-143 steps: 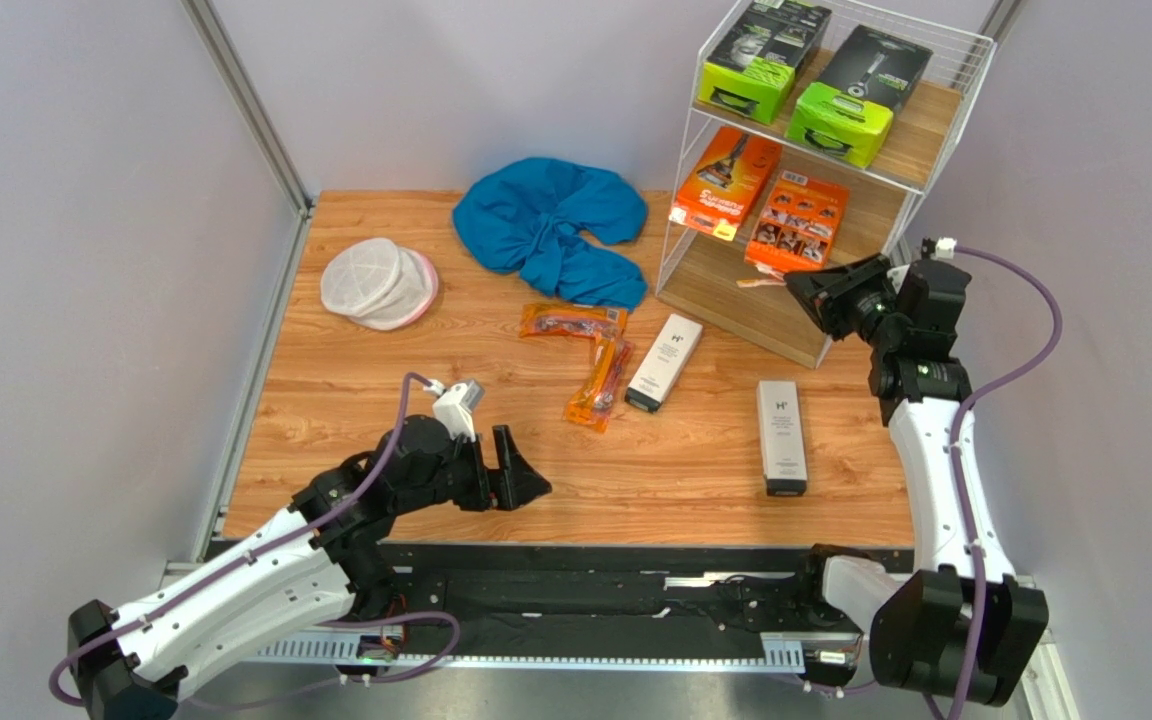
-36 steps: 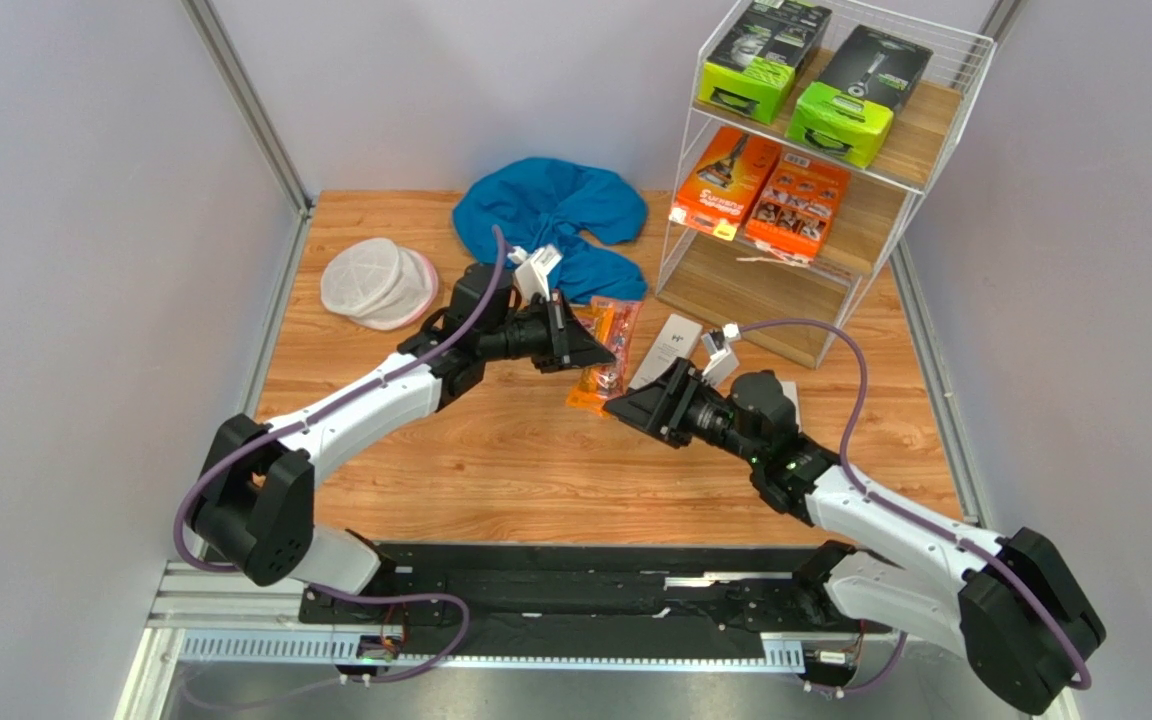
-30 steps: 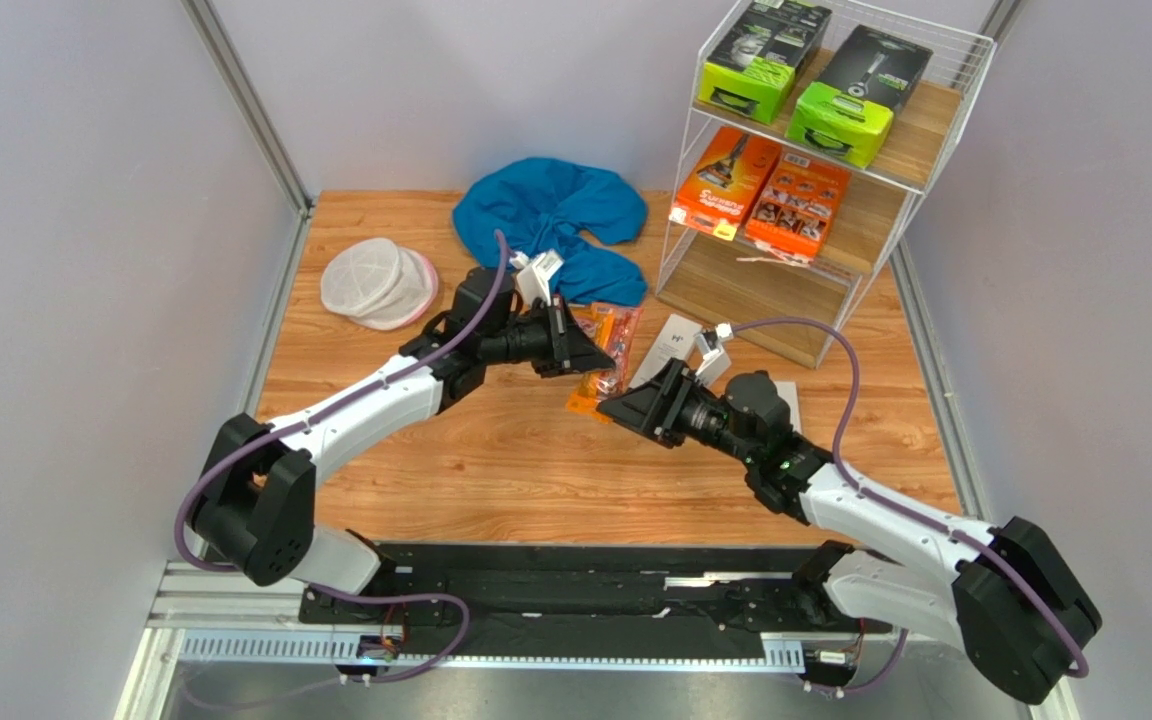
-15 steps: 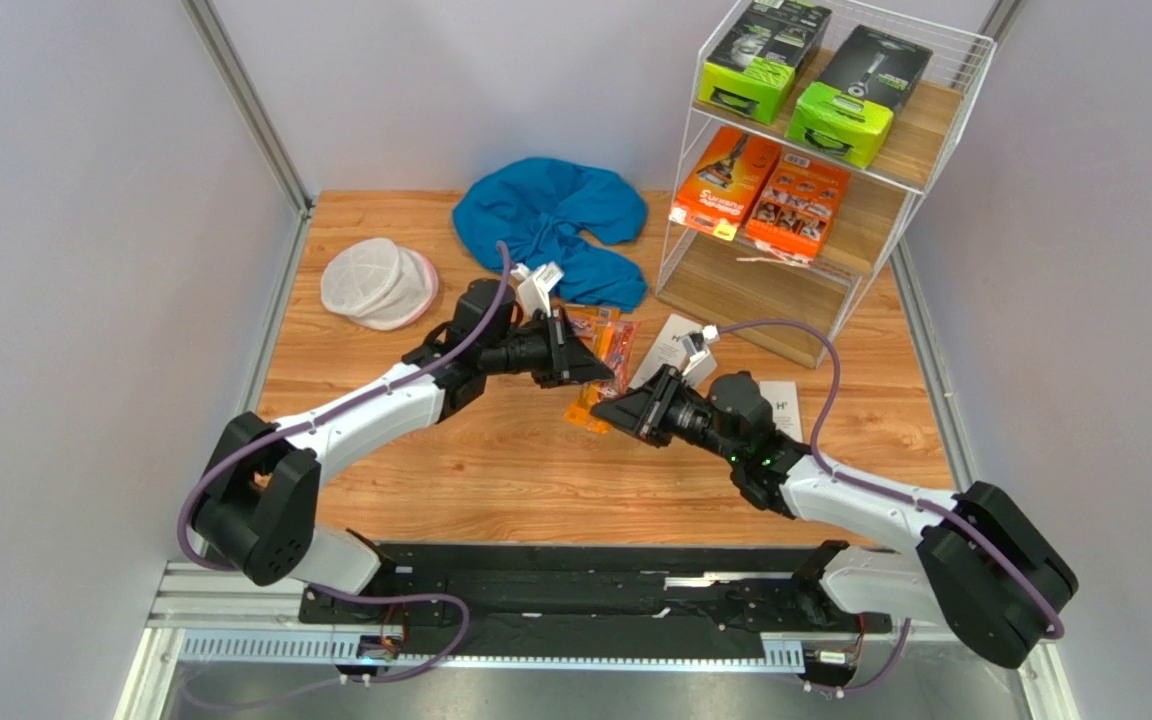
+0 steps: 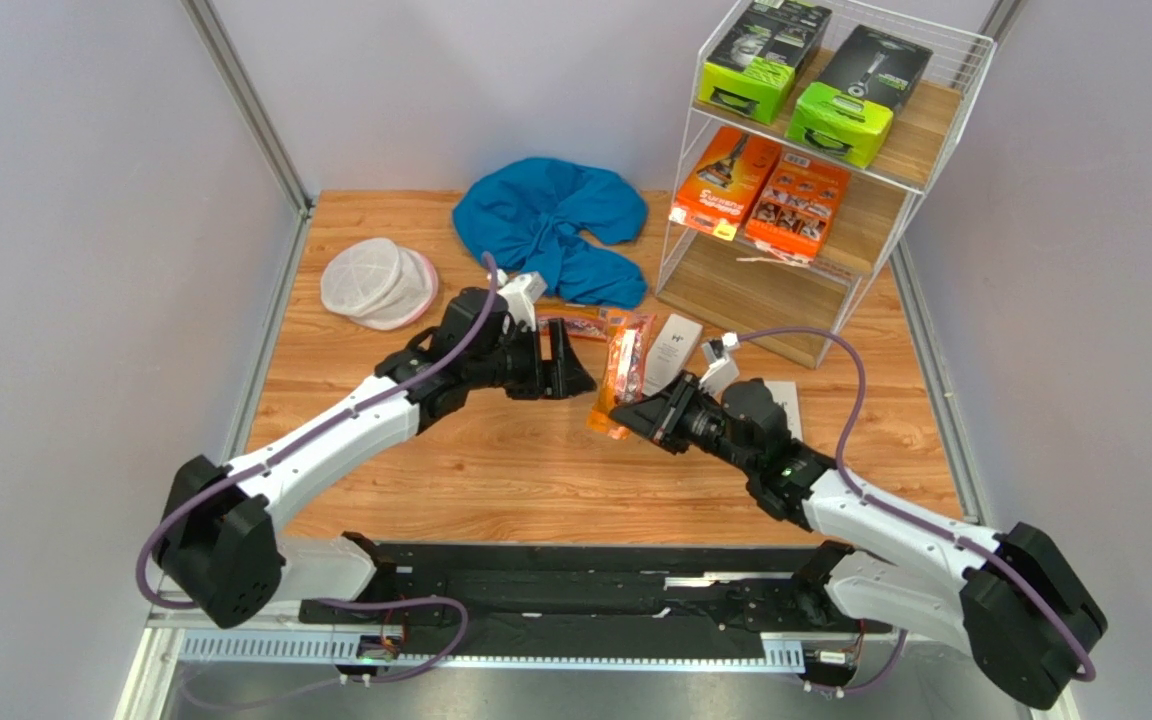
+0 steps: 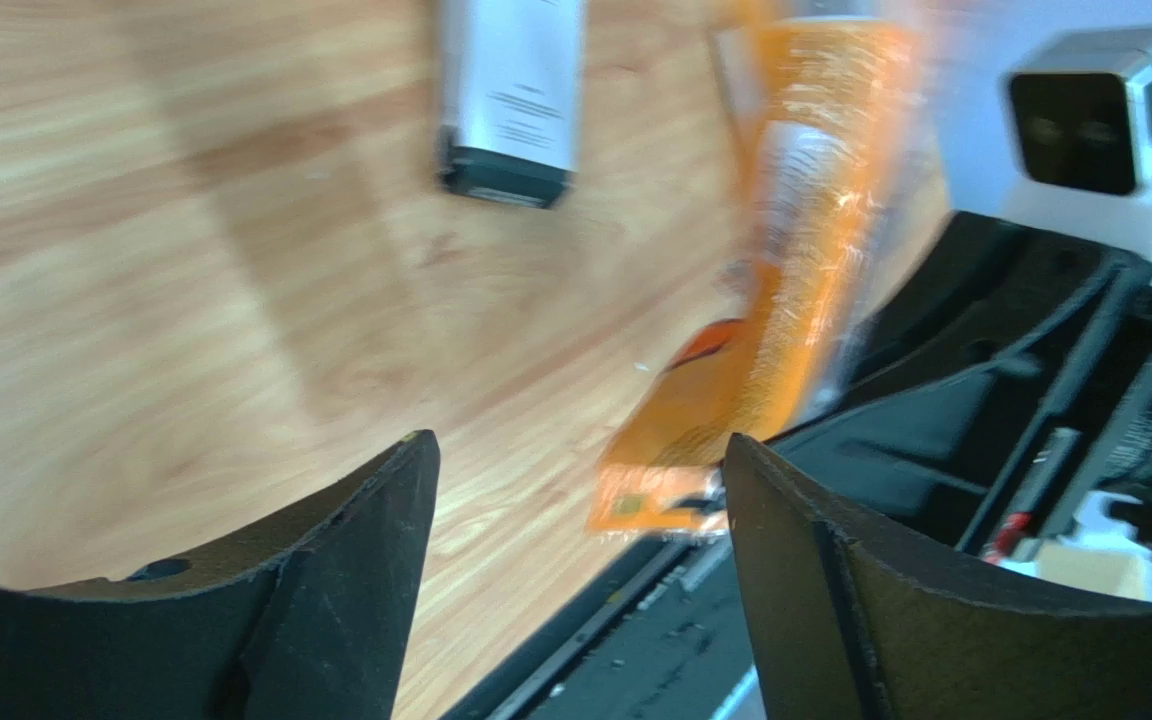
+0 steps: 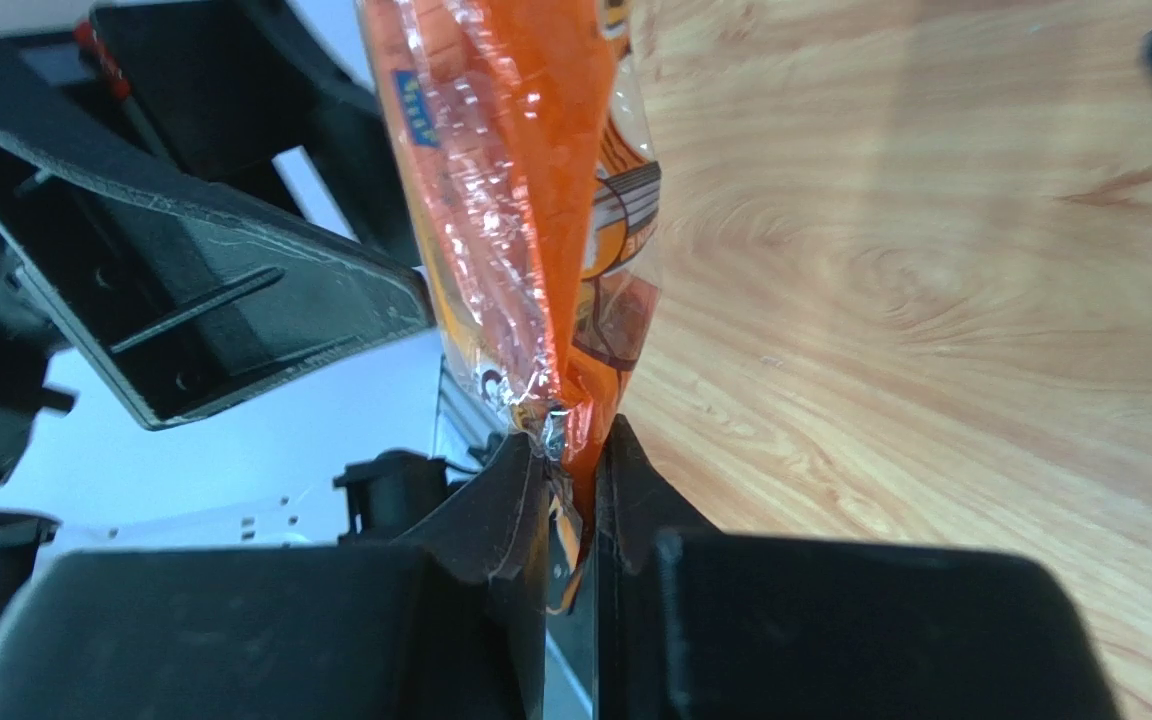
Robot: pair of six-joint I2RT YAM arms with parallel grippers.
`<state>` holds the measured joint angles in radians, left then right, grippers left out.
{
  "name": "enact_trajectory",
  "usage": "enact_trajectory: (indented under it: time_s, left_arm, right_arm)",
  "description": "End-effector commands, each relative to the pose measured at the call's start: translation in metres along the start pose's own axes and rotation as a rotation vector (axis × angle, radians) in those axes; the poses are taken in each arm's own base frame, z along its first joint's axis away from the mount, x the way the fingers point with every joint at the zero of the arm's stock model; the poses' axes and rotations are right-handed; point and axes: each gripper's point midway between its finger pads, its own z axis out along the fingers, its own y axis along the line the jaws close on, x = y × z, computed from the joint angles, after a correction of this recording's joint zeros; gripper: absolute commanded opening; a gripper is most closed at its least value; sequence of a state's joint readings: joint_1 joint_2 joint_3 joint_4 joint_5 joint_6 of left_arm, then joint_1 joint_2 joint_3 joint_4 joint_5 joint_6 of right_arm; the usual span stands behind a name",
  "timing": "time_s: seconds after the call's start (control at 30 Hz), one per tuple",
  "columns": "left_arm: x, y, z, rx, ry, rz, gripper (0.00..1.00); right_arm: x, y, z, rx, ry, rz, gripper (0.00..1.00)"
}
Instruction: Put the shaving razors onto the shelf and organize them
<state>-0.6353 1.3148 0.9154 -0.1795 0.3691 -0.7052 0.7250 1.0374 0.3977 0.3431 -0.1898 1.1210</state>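
The shelf's empty bottom level is outward of my right gripper. I will carry the bag outward onto that level's end by the blue cloth and let it go.
My right gripper (image 5: 630, 419) is shut on the near end of a clear orange-trimmed bag of disposables (image 5: 623, 365) and holds it up off the table. In the right wrist view the bag (image 7: 537, 180) is pinched between the fingers (image 7: 575, 458). My left gripper (image 5: 570, 368) is open and empty just left of the bag; the left wrist view shows the bag (image 6: 808, 225) beyond its open fingers (image 6: 575, 495). A second orange bag (image 5: 579, 318) and a slim white box (image 5: 672, 347) lie on the table. The shelf (image 5: 898, 225) stands at the back right.
Two lime-green boxes (image 5: 760, 57) (image 5: 856, 93) are on the shelf's top tier, and two orange cartons (image 5: 723, 177) (image 5: 794, 206) on the middle one. A second white box (image 5: 784, 399) lies partly behind my right arm. A blue cloth (image 5: 552, 222) and a white mesh pouch (image 5: 376, 282) lie at the back.
Both arms came to the table's middle. My left gripper lifted the bag, and my right gripper closed on its near end. My left gripper drew back slightly to the left, open.
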Motion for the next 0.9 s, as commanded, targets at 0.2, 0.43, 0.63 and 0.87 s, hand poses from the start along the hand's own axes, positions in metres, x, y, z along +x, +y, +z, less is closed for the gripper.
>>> enact_trajectory:
  time_s: [0.2, 0.43, 0.63, 0.87]
  left_arm:
    - [-0.013, 0.046, -0.059, -0.313, -0.073, 0.128, 0.82]
    - [-0.005, 0.047, -0.067, -0.305, -0.069, 0.126, 0.83]
    - [0.003, 0.051, -0.070, -0.305, -0.059, 0.131, 0.82]
    - [0.012, 0.057, -0.075, -0.319, -0.050, 0.131, 0.82]
  right_arm:
    - [-0.039, -0.030, 0.003, 0.123, -0.130, -0.010, 0.00]
    - [-0.078, -0.040, 0.016, 0.075, -0.177, 0.068, 0.00]
    - [-0.106, -0.035, 0.033, 0.037, -0.170, 0.072, 0.00]
    - [-0.141, -0.038, 0.051, 0.034, -0.175, 0.132, 0.00]
